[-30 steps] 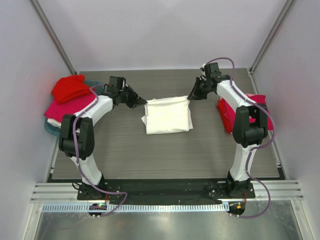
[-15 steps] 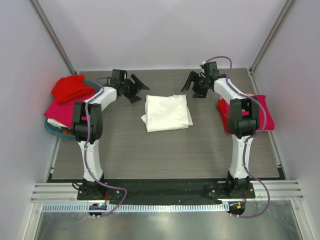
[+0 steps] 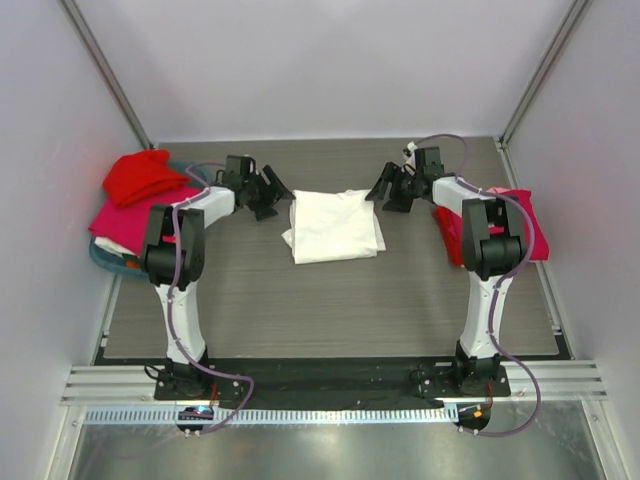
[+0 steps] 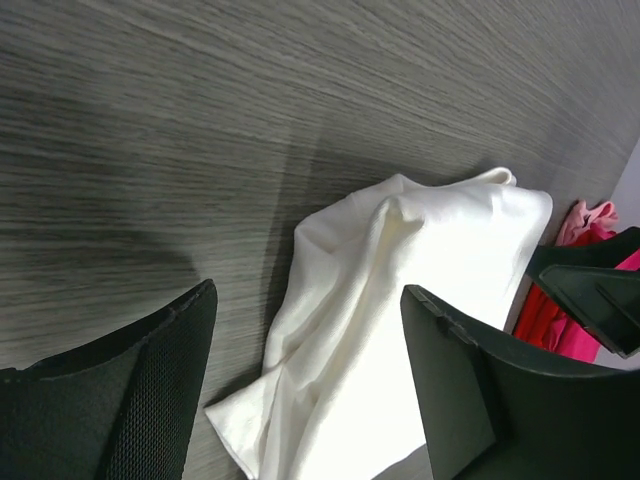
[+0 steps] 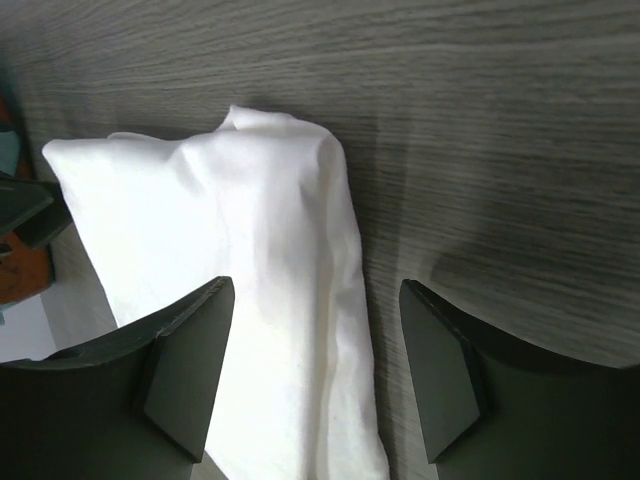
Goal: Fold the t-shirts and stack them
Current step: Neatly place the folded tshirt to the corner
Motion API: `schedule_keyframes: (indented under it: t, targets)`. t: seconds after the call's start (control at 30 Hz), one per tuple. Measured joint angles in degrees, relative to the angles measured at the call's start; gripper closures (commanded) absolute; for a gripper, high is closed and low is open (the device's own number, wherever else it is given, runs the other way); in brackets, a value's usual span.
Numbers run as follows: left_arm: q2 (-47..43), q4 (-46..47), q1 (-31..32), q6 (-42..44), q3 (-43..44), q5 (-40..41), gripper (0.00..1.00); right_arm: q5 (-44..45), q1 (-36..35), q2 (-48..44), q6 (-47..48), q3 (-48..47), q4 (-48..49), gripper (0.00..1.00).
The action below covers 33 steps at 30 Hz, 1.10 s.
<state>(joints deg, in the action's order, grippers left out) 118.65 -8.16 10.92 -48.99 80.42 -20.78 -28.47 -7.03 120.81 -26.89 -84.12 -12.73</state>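
I will lower my left gripper toward the right in the top view and close it on the white t-shirt's basket-side far corner, because a fold bulges there.
A white t-shirt lies folded into a rough rectangle in the middle of the table, its print hidden. My left gripper stands open just off its far left corner, and my right gripper stands open off its far right corner. Neither holds anything. In the left wrist view the white t-shirt lies below the open left gripper. The right wrist view shows the shirt's rumpled edge under the open right gripper. A red t-shirt tops a magenta one at the left.
The left pile sits in a teal basket at the table's left edge. A folded stack of red and pink cloth lies at the right edge, behind my right arm. Grey walls close in the back and both sides.
Both grippers were shut on the white t-shirt's far corners; they have let go, opened, and come down lower, just off the same corners. The shirt has settled flat.
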Motion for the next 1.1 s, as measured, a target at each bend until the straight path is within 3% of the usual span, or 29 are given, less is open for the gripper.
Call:
schedule_keyframes:
  t: [0.13, 0.37, 0.63, 0.83, 0.9, 0.93, 0.97, 1.0, 1.1]
  targets:
    - [0.04, 1.27, 0.46, 0.35, 0.02, 0.20, 0.28, -2.23, -0.15, 1.53, -0.46, -0.46, 3.23, 0.28]
    - [2.80, 2.29, 1.46, 0.66, 1.64, 0.17, 0.46, -4.20, -0.74, 4.98, -1.60, -2.91, 5.62, 0.32]
    - [7.08, 1.97, 2.40, 0.48, 6.93, 0.70, 0.56, -3.02, -2.27, 8.13, -1.46, -7.06, 5.66, 0.44]
    - [10.34, 2.01, 3.04, -0.42, 10.47, 1.07, 0.75, -1.36, -3.17, 10.54, -1.05, -10.32, 4.52, 0.65]
    - [10.93, 1.97, 3.32, -0.61, 11.21, 1.38, 0.86, -1.18, -3.39, 11.19, -1.33, -11.21, 4.28, 0.76]
    - [11.21, 1.97, 3.54, -0.72, 11.54, 1.62, 0.98, -0.85, -3.52, 11.56, -1.42, -11.65, 4.04, 0.80]
    - [11.39, 2.03, 3.76, -0.98, 11.80, 1.75, 1.00, -0.76, -3.54, 11.72, -1.51, -11.91, 3.80, 0.94]
    - [11.47, 2.08, 3.98, -0.96, 12.07, 1.84, 1.00, -0.52, -3.63, 11.82, -1.36, -12.11, 3.58, 0.99]
    - [11.47, 2.49, 4.59, -1.31, 12.24, 2.45, 1.00, 0.07, -3.67, 11.80, -1.79, -12.24, 3.04, 0.99]
